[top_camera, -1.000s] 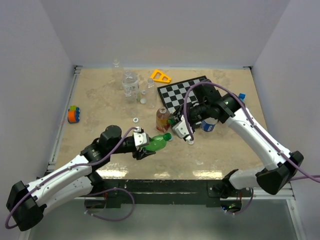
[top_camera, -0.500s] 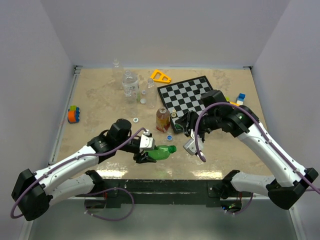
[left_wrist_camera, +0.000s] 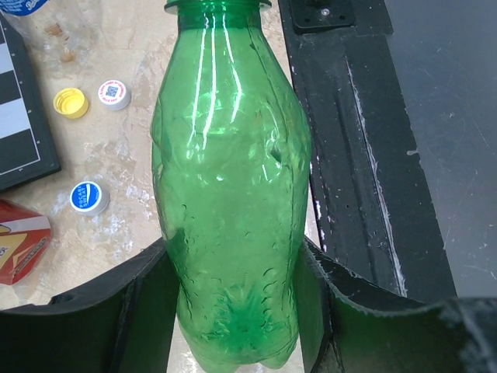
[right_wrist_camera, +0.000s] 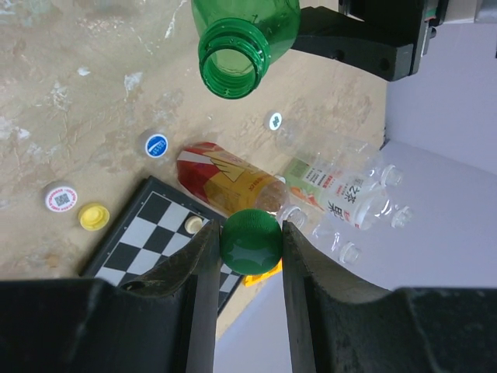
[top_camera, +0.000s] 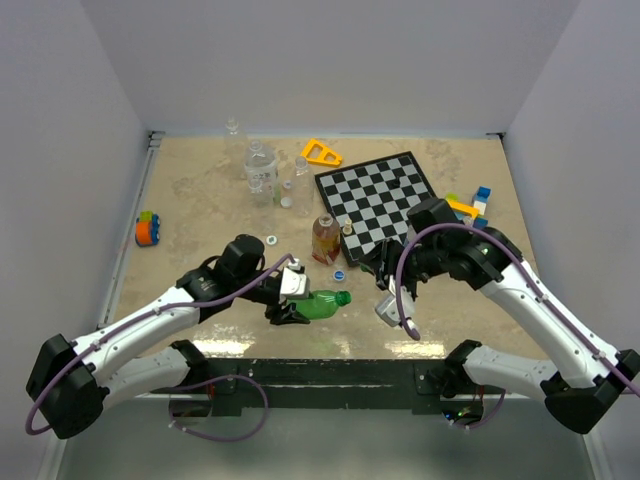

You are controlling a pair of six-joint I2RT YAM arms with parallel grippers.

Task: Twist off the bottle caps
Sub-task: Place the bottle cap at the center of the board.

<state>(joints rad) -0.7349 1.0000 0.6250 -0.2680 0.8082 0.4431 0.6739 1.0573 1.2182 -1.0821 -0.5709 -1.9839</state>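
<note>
My right gripper will next go down with its fingers tilting downward and let go of the green cap (right_wrist_camera: 250,241) on the tabletop (right_wrist_camera: 87,238) beside the yellow cap, because that spot is below.
My left gripper (top_camera: 297,303) (left_wrist_camera: 233,311) is shut on the base of the green bottle (top_camera: 322,303) (left_wrist_camera: 233,179). It holds the bottle on its side, and the open neck (right_wrist_camera: 233,66) has no cap on it. My right gripper (top_camera: 379,286) (right_wrist_camera: 250,242) is shut on the green cap (right_wrist_camera: 250,241), a little to the right of the neck and apart from it. Blue (right_wrist_camera: 156,144), white (right_wrist_camera: 60,196) and yellow (right_wrist_camera: 93,216) caps lie loose on the table. The amber bottle (top_camera: 325,238) (right_wrist_camera: 225,180) stands uncapped by the chessboard.
A chessboard (top_camera: 375,195) with a pale chess piece (right_wrist_camera: 193,224) lies at the back right. Clear bottles (top_camera: 260,170) stand at the back, with a yellow triangle (top_camera: 320,152) beside them. A toy (top_camera: 148,228) is at the left and coloured blocks (top_camera: 475,202) at the right. The black table edge (left_wrist_camera: 349,155) runs beside the green bottle.
The green cap has come off the green bottle. My right gripper has drawn back to the right and nearer with the cap. The left gripper has shifted the bottle slightly right and nearer.
</note>
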